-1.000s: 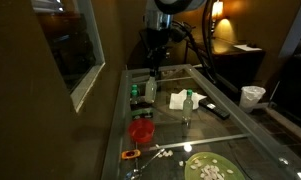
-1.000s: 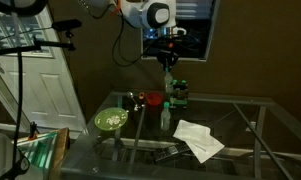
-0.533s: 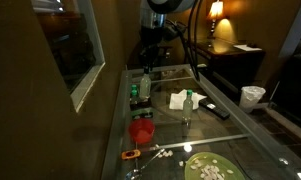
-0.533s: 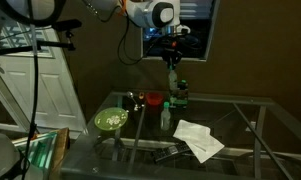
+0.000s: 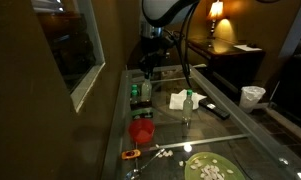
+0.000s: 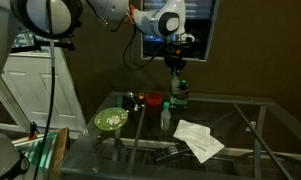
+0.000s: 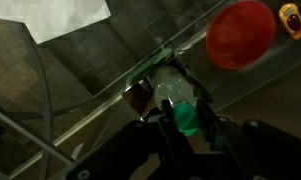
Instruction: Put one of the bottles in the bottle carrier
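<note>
The clear bottle hangs base-down just above the dark carrier (image 5: 140,93), so my gripper will next lower it into the carrier's slot below and release it there.
My gripper (image 7: 184,120) is shut on a bottle (image 7: 174,87), gripping it at its bright green cap with the clear body pointing down. In both exterior views the gripper (image 5: 146,62) (image 6: 174,58) holds the bottle (image 6: 174,73) in the air just above the dark bottle carrier (image 5: 140,93) (image 6: 178,98), which has green-capped bottles in it. In the wrist view a dark corner of the carrier (image 7: 139,96) shows beside the held bottle. Another bottle (image 6: 165,116) (image 5: 186,121) stands alone on the glass table.
A red cup (image 5: 140,130) (image 6: 153,100) (image 7: 240,33) stands next to the carrier. A green plate (image 5: 209,168) (image 6: 111,120) with white bits sits further along. White paper (image 5: 180,98) (image 6: 198,140) (image 7: 65,15) lies on the glass. An orange tool (image 5: 133,154) lies near the table edge.
The gripper has shifted sideways a little with the bottle, closer over the carrier. The arm's upper links have swung. Nothing on the table has moved.
</note>
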Controlling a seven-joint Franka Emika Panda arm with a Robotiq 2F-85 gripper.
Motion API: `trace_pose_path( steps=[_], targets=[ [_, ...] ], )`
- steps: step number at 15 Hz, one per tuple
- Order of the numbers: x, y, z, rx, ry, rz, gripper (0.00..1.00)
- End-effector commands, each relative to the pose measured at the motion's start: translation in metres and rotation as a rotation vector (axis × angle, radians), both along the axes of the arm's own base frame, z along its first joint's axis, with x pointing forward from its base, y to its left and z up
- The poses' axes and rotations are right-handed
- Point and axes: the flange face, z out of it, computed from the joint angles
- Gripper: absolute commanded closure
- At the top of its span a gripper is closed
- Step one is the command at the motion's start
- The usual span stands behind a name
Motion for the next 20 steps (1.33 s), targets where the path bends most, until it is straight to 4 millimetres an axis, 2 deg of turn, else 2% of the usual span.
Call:
trace_pose_path(
  steps=[1,13,20],
  targets=[
    [0.009,0.000,-0.005,-0.011,0.026,-0.032,0.93],
    [0.021,-0.010,-0.057,-0.018,0.088,-0.044,0.93],
    [0.025,-0.016,-0.077,-0.018,0.117,-0.047,0.93]
  ],
)
